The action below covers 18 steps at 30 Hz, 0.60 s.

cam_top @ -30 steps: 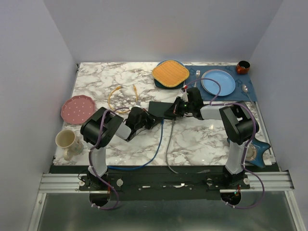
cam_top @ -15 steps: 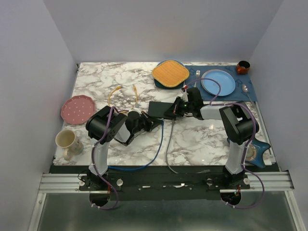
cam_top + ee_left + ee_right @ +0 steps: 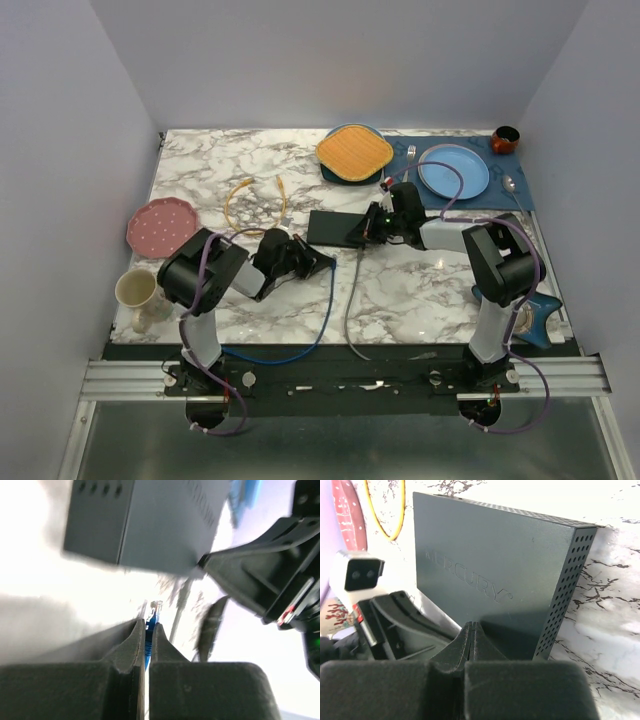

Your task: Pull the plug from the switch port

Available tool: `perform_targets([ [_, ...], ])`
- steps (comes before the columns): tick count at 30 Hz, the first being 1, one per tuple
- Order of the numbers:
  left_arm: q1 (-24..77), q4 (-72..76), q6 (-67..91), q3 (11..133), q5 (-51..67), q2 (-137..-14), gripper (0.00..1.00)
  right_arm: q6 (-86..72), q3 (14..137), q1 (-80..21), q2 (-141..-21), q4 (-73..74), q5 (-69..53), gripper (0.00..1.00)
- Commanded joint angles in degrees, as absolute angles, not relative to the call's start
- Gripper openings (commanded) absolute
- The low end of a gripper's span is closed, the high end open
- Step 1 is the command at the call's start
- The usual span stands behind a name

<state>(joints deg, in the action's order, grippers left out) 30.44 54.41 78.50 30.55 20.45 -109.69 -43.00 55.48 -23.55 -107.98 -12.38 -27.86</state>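
Observation:
I will raise my left gripper, swing it outward and, while still high above the table, let go of the plug, which is out of the switch (image 3: 330,226). Bare marble beyond the yellow cable lies outward of this gripper.
The switch (image 3: 330,226) is a flat black box in the middle of the marble table. It also shows in the left wrist view (image 3: 150,520) and in the right wrist view (image 3: 495,565). My left gripper (image 3: 324,262) (image 3: 148,625) is shut on the blue cable's plug (image 3: 154,609), whose clear tip hangs free a short way in front of the switch. The blue cable (image 3: 327,310) trails to the near edge. My right gripper (image 3: 363,232) (image 3: 472,626) is shut and empty, with its tips resting on the switch's top at its right end.
A grey cable (image 3: 349,300) runs from the switch's front to the near edge. A yellow cable (image 3: 255,200) and a pink plate (image 3: 157,226) lie to the left, with a cup (image 3: 137,292) nearer. An orange plate (image 3: 354,152) and a blue plate (image 3: 453,172) sit behind.
My left gripper has drawn back to the left and toward the near edge with the blue plug, which is now apart from the switch. The right gripper stays on the switch.

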Motion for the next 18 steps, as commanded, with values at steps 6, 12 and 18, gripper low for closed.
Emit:
perform_targets([
  [6,30.0,13.4,60.7,31.4,16.8,-78.4,0.00,-41.4,55.2,-23.6,-107.3,-8.9,-24.4,0.01],
  [12,29.6,-7.6,52.0,47.3,5.7,-68.1,0.00,-40.9,54.0,-23.7,-100.5,-7.7,-23.6,0.01],
  [18,23.4,-12.2,50.6,62.7,4.0,-73.4,0.00,-39.7,50.9,-23.7,-90.3,-6.2,-23.0,0.01],
])
